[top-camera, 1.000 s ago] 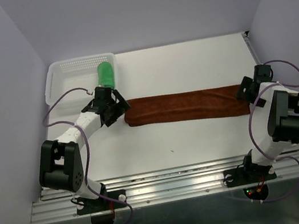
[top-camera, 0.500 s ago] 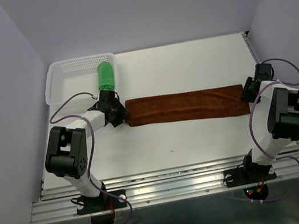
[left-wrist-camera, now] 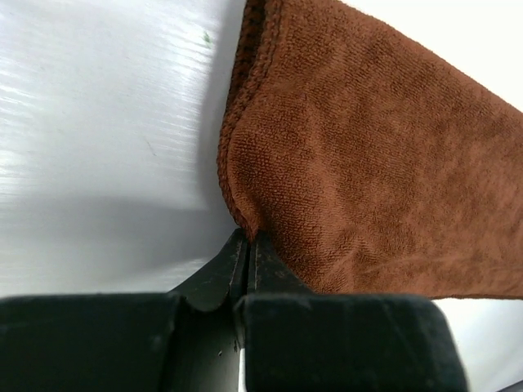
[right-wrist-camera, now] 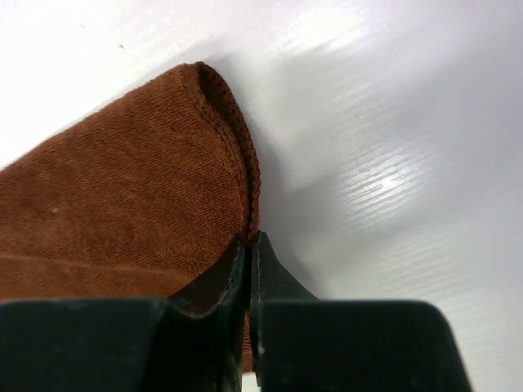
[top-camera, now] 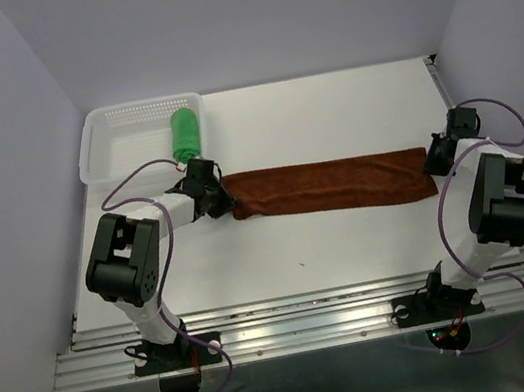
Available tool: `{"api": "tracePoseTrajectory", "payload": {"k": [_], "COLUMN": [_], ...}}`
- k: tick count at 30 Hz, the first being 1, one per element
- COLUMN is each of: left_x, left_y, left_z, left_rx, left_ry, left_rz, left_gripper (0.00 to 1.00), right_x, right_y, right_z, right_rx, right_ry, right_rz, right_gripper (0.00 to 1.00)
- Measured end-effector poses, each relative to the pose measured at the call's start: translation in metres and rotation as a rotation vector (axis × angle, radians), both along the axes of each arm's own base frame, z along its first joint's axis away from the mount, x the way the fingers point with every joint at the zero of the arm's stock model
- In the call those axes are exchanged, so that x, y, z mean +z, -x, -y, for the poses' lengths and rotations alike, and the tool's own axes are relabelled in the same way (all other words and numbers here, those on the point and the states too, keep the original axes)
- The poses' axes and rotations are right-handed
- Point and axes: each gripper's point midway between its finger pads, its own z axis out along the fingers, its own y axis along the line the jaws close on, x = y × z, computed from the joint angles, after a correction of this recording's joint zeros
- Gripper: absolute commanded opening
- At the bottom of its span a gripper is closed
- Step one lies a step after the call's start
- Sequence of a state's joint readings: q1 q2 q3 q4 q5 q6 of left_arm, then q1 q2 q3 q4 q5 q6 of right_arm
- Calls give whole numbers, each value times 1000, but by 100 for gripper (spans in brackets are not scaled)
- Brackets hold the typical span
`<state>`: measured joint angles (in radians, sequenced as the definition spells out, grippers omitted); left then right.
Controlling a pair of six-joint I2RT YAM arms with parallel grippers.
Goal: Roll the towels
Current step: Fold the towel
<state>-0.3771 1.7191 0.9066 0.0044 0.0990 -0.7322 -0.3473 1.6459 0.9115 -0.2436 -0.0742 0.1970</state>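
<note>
I should next move my right gripper up, left in the top view and down to release on the rust-brown towel's opposite end [top-camera: 243,194], as my left gripper pins it.
The rust-brown towel [top-camera: 331,185] lies flat as a long folded strip across the middle of the table. My left gripper [top-camera: 226,200] is shut on its left end; in the left wrist view the cloth [left-wrist-camera: 368,180] puckers into the closed tips of that gripper [left-wrist-camera: 248,237]. At the strip's right end my right gripper [top-camera: 433,166] is shut on the edge, the hem of the towel [right-wrist-camera: 122,204] pinched at its tips [right-wrist-camera: 249,238]. The green towel [top-camera: 185,133], rolled into a cylinder, rests at the right end of the basket.
A white perforated basket [top-camera: 123,129] stands at the back left of the white table [top-camera: 329,113]. Purple walls close in the left, back and right sides. An aluminium rail [top-camera: 305,325] runs along the near edge by the arm bases.
Both grippers went from open to shut on the brown towel's ends. The left gripper moved right onto the left end, pushing it slightly right; the right gripper shifted little.
</note>
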Motion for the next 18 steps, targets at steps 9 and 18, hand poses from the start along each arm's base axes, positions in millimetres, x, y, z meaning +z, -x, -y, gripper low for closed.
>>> {"api": "tracePoseTrajectory", "payload": {"k": [9,18], "left_x": [0,0], "left_y": [10,12], "left_z": [18,16], "left_rx": [-39,-34], "left_ry": [13,-6], "left_rz": [-5,-7], "left_gripper": [5,16], "right_x": [71,115], "right_y": [-23,-43], "right_z": [-1,-63], "right_rx": [48,203], "right_ry": [102,188], "right_rz": [113,125], "right_gripper": [1,1]}}
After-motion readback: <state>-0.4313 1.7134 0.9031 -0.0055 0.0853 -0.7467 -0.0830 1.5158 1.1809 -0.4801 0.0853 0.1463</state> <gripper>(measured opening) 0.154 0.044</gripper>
